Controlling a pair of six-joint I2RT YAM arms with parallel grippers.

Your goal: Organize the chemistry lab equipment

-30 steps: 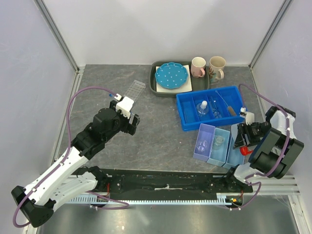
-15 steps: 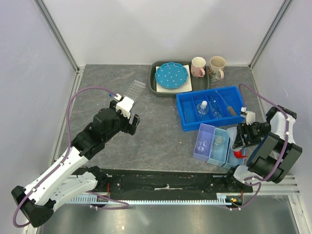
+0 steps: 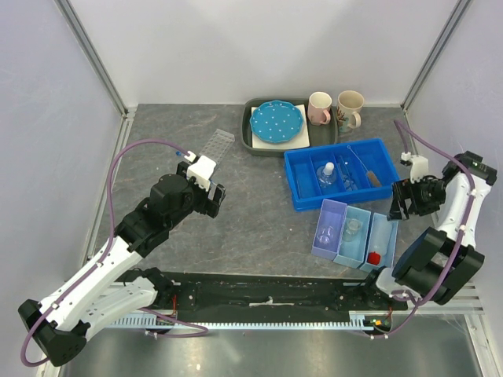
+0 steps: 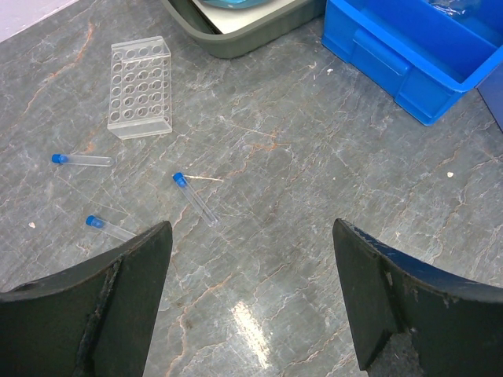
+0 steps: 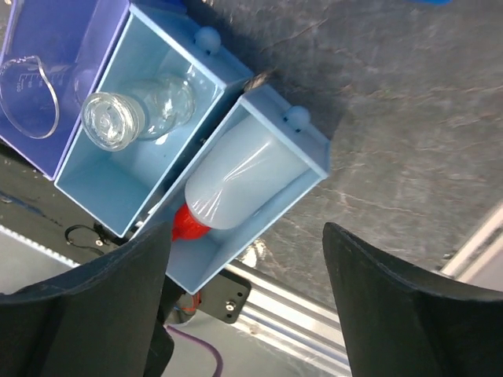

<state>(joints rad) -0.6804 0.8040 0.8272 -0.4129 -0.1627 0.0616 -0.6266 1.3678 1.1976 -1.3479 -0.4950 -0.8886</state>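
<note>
Because the nearest blue-capped tube lies slantwise below my open fingertips, I will turn my left gripper in line and bring it down around the tube's clear body [image 4: 201,206].
The red-capped bottle [image 3: 378,247] lies in the right-hand light-blue bin [image 5: 310,157], cap toward the near edge; the right wrist view shows it too [image 5: 236,181]. My right gripper [image 3: 399,206] hangs open and empty above that bin [image 5: 245,236]. A glass flask [image 5: 137,110] lies in the middle bin, and a clear glass piece [image 5: 27,86] lies in the purple bin. The clear test-tube rack [image 4: 140,86] lies flat on the table. Three blue-capped tubes [image 4: 195,199] lie loose near it. My left gripper [image 4: 250,236] is open and empty above the table, near the tubes.
A blue divided tray [image 3: 346,197] at the back right holds a small flask [image 3: 327,174], the brush [image 3: 369,174] and thin rods. Behind it a dark tray carries the blue dotted plate [image 3: 275,122]. Two mugs [image 3: 320,107] stand beside it.
My right gripper has lifted and pulled back to the right, away from the right-hand bin. The red-capped bottle now lies uncovered in that bin. The left arm has not moved.
</note>
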